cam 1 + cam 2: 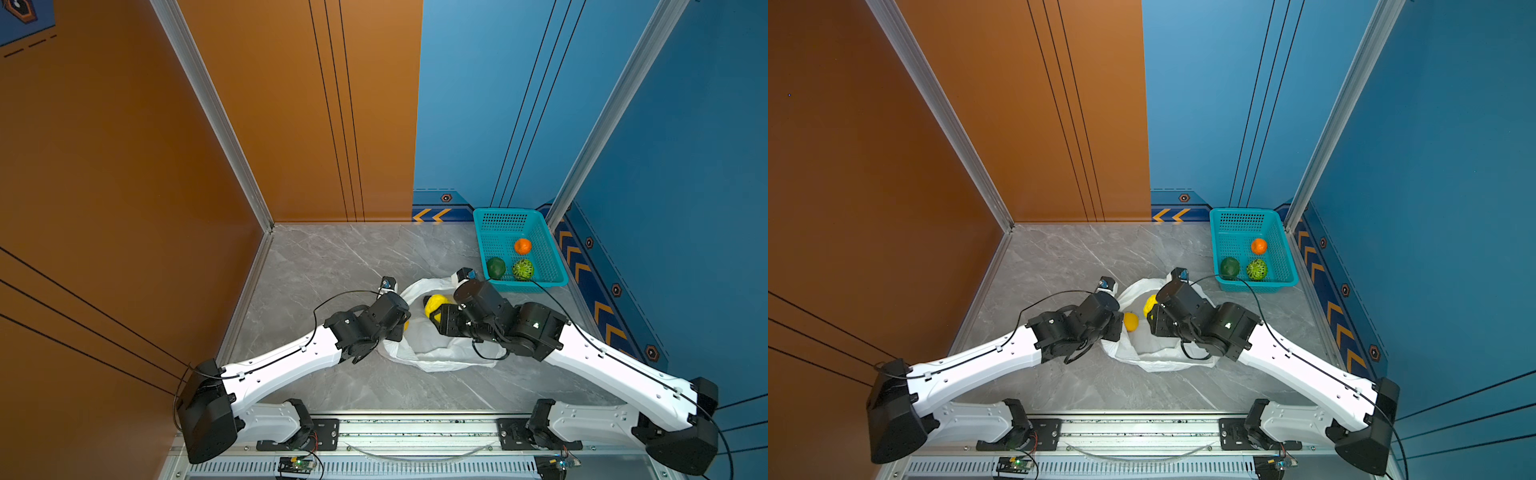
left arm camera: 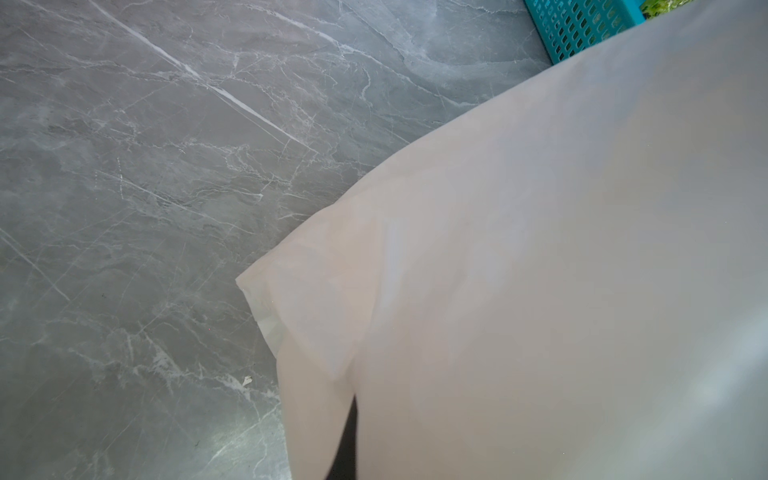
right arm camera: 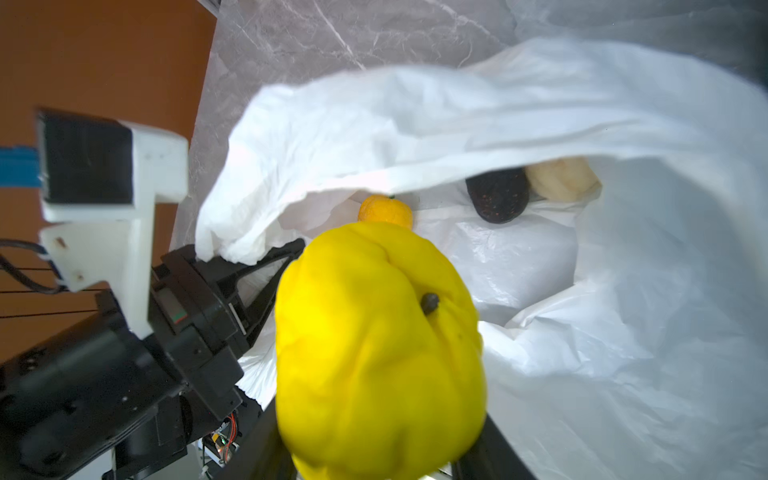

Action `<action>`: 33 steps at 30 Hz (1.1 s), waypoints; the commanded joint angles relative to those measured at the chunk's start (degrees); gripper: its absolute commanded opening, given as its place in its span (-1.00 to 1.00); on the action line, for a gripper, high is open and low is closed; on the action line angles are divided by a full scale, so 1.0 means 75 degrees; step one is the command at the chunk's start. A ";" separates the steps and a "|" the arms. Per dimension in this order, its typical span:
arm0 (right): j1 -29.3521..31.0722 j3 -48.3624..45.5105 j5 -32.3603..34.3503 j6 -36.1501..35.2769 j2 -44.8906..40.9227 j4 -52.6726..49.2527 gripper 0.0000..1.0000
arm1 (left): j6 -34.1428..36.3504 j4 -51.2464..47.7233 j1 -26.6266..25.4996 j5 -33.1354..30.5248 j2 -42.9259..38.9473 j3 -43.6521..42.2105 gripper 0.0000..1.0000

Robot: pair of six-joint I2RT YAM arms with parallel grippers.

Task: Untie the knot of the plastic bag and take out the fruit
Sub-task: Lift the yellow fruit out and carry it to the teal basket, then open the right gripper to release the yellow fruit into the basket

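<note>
Other fruits already lie by the orange fruit. So my right gripper goes outward over the teal basket next, then down there to release the yellow bumpy fruit.
The white plastic bag point(image 1: 432, 353) point(image 1: 1158, 358) lies in the middle of the table with its mouth wide open; the knot is not in view. My left gripper point(image 3: 266, 259) is shut on the bag's rim point(image 2: 540, 249) and holds it up. My right gripper point(image 1: 435, 312) is shut on the yellow bumpy fruit point(image 3: 374, 340) point(image 1: 1149, 305), just above the opening. Inside the bag lie an orange-yellow fruit point(image 3: 384, 212) point(image 1: 1131, 321), a near-black one point(image 3: 496, 199) and a cream bumpy one point(image 3: 561, 178).
A teal basket point(image 1: 505, 210) stands at the back right, against the blue wall. It holds an orange fruit point(image 1: 522, 246), a dark green one point(image 1: 496, 267) and a bright green scaly one point(image 1: 522, 269). The right arm's cable hangs over its near rim.
</note>
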 commanded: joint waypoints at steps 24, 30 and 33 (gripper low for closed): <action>-0.7063 0.1746 -0.1125 -0.2184 0.3599 0.1532 -0.08 | -0.0036 -0.0021 -0.0030 -0.0162 -0.0017 0.0081 -1.00; -0.7405 0.2786 -0.1164 -0.2280 0.5409 0.1540 -0.05 | -0.0072 -0.0018 -0.0080 -0.0266 -0.0177 -0.0030 -1.00; -0.7513 0.3029 -0.1071 -0.2255 0.5891 0.1505 0.03 | -0.0106 -0.0020 -0.0102 -0.0322 -0.0215 -0.0063 -1.00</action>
